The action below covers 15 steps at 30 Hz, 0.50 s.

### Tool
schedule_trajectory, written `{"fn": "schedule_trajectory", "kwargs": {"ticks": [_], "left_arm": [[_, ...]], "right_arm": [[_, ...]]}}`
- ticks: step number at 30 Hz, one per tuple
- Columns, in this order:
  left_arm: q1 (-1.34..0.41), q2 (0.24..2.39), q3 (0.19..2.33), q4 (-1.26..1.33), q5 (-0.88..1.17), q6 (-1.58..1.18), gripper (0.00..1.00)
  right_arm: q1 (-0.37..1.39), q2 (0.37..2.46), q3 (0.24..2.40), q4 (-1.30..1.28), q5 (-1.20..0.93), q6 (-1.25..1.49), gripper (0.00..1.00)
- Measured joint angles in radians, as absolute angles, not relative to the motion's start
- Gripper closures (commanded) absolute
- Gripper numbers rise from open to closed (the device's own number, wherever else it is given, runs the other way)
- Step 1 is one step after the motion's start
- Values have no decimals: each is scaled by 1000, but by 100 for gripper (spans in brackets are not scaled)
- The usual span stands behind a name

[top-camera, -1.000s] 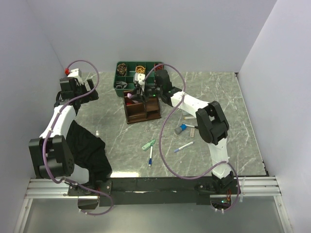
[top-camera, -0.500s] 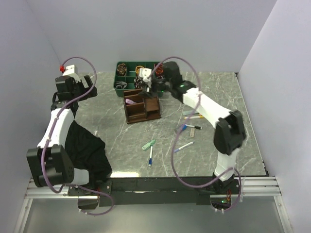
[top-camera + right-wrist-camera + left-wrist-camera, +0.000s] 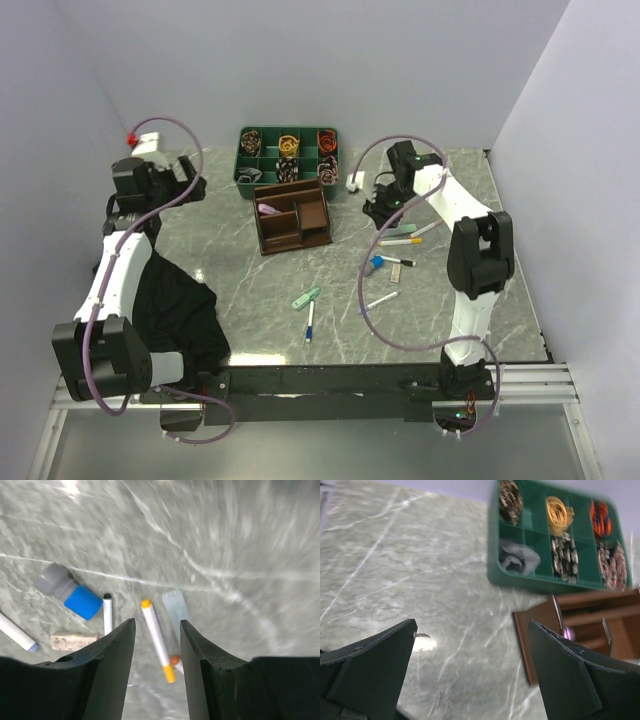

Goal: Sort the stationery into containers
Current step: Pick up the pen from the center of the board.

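Observation:
The robot's left gripper should move across and down onto the body of the pale green pen, because the pen is outside the organiser, below the gripper and to its right in the top view.
The containers are a dark brown organiser at the table's middle back, with a pink item in its left compartment. Loose stationery lies to its right: a yellow-capped white marker, a grey-blue cylinder, a black-capped white pen, and a pale green pen. A mint-green clip and a blue pen lie nearer the front. My right gripper hovers open above the yellow marker, holding nothing. Over bare table at the far left, my left gripper stands wide open.
A green compartment tray with coiled bands stands just behind the organiser. A black cloth lies by the left arm. A speckled block and another white pen lie beside the cylinder. White walls close in the table.
My right gripper has left the organiser and swung right and down over the loose pens. The pink item stays in the organiser. The left arm has drawn back a little.

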<state>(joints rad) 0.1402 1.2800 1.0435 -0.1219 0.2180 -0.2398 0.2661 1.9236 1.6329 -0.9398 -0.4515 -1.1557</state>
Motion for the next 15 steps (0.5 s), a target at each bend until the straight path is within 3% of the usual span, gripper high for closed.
{"fn": "schedule_trajectory", "kwargs": {"ticks": [5,8,9,15], "left_arm": [[-63,1380,1238,-273,283,-39,1],[-271,1539,1480,-347,352,103,9],[-327,1597,1567,-383,382,143,1],[-535,2024,2093,-558,546,272,1]], "right_arm": [[145,2012,1743,-931,-522,-842,49],[41,1953,1686,-777,-574,-548,48],[9,1920,1648,-727,-579,-458,48],[-106,1760,1573,-628,-519,-174,46]]}}
